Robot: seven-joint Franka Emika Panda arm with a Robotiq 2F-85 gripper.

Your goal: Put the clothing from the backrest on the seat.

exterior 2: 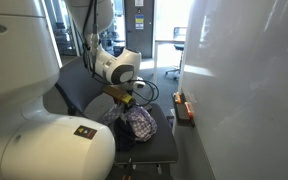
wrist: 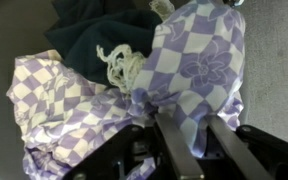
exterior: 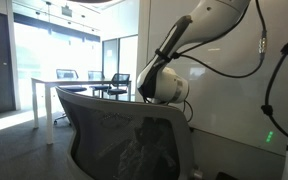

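Note:
The gripper needs to open next to release the fold onto the heap on the chair seat, since that heap lies just below it, and then it will rise.
The clothing (wrist: 189, 65) is purple-and-white checked fabric with a flower print, bunched up with a dark teal piece (wrist: 89, 30) and a white cord (wrist: 119, 65). In an exterior view the clothing (exterior 2: 138, 123) lies heaped on the chair seat (exterior 2: 162, 150), in front of the backrest (exterior 2: 70, 100). In an exterior view it shows dimly through the grey mesh backrest (exterior: 104, 120). My gripper (wrist: 196, 140) is shut on a fold of the clothing. It hangs just over the heap (exterior 2: 123, 96).
An orange-red object (exterior 2: 184, 108) lies on the tray of a white wall panel (exterior 2: 244, 90). The robot's white base (exterior 2: 44, 140) fills the near corner. A table (exterior: 79, 85) and office chairs stand behind the backrest.

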